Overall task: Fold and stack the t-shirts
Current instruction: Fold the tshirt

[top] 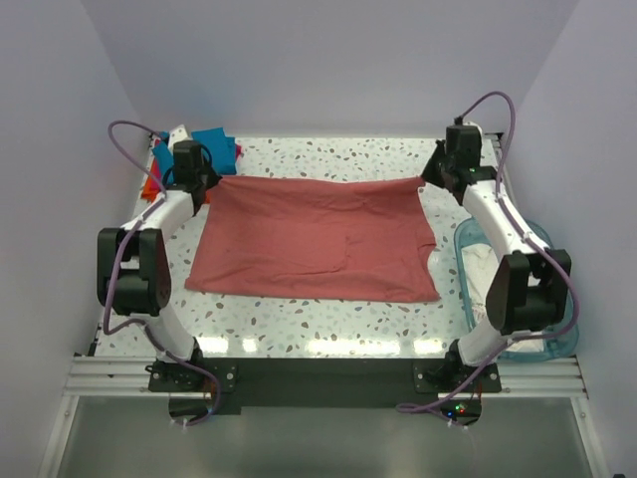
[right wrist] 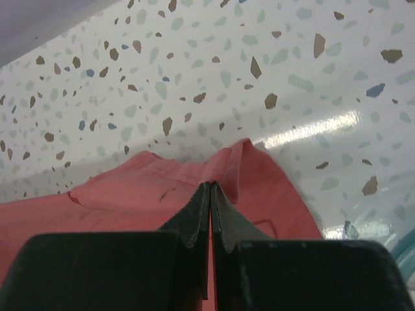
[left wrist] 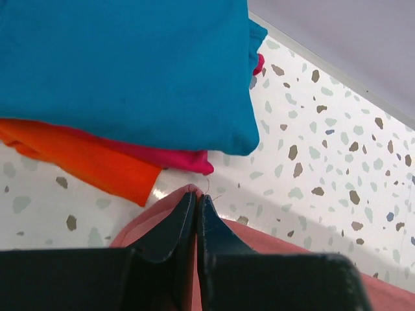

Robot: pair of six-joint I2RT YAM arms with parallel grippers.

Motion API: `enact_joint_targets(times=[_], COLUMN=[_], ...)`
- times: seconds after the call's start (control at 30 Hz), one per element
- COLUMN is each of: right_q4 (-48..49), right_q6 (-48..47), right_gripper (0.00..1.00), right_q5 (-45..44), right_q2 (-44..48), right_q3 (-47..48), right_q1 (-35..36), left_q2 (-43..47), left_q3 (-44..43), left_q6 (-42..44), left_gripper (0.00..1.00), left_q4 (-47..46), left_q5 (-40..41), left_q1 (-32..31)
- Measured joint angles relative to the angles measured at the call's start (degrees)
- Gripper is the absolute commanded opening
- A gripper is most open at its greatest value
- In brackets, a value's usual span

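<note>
My left gripper draws back from the stack next, folding its far corner over, since the shirt lies spread toward my base.
A large salmon-red t-shirt (top: 317, 239) is held up by its far edge, its near part lying on the middle of the table. My left gripper (top: 211, 182) is shut on its far left corner (left wrist: 181, 194). My right gripper (top: 426, 177) is shut on its far right corner (right wrist: 227, 165). A stack of folded shirts sits at the far left: teal-blue (left wrist: 123, 65) on top, magenta-pink (left wrist: 178, 159) under it, orange (left wrist: 84, 162) at the bottom. The stack also shows in the top view (top: 214, 147), just beyond my left gripper.
A translucent blue plastic tub (top: 476, 261) stands at the table's right edge, under my right arm. White walls close in the table at the back and sides. The speckled tabletop (top: 328, 154) shows behind the red shirt.
</note>
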State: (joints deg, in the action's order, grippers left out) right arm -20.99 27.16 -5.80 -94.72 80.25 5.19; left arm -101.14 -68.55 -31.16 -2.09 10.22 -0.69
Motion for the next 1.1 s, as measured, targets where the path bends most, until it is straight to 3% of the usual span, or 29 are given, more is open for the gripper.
enact_joint_targets(times=[0.5,0.93,0.97,1.03,1.1], right_q4=[-0.5,-0.8,-0.8,-0.9,-0.7], right_q6=[3.5,5.7,6.0,6.5,7.1], right_gripper=[0.00,0.00,0.00,0.00,0.14], right_q5=[2.8,5.5,5.6,6.4,7.3], right_q2=[25.2,38.9,39.6,41.2,43.5], right_q3=[-25.6,-42.2,-43.5,-45.9,-48.1], right_q1=[0.0,1.3,1.3,1.3,1.3], left_q2=[11.0,20.5,21.5,23.7,25.9], left_q3=[14.7,28.3,29.8,32.7,35.3], left_q6=[-6.0,-11.9,-12.5,-13.6,-14.8], left_gripper=[0.00,0.00,0.01,0.17,0.34], left_q4=[1.8,1.7,1.6,1.4,0.9], left_q5=[1.3,2.6,2.7,3.1,3.5], left_q1=[0.0,0.2,0.2,0.2,0.3])
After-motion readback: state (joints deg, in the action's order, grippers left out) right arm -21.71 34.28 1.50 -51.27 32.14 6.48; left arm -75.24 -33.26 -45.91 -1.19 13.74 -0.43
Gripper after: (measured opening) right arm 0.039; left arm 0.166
